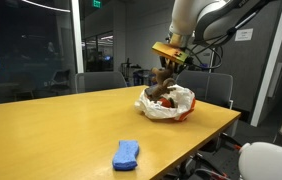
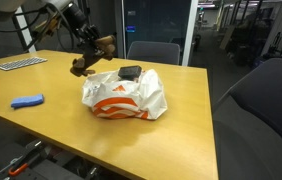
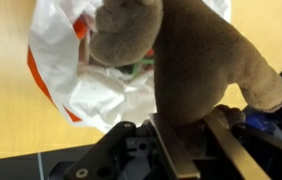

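Note:
The plush toy still hangs above the bag. My gripper carries it over the bag's opening below the gripper next, and down to release it inside.
A brown plush toy fills the wrist view, and my gripper is shut on its lower part. In both exterior views the plush toy hangs just above a crumpled white and orange plastic bag on the wooden table. The gripper comes in from above with the toy tilted below it. The bag's open mouth lies under the toy in the wrist view. A dark flat object rests on top of the bag.
A blue cloth-like item lies on the table apart from the bag. Office chairs stand around the table. A keyboard sits at a far corner. A large dark chair is close by.

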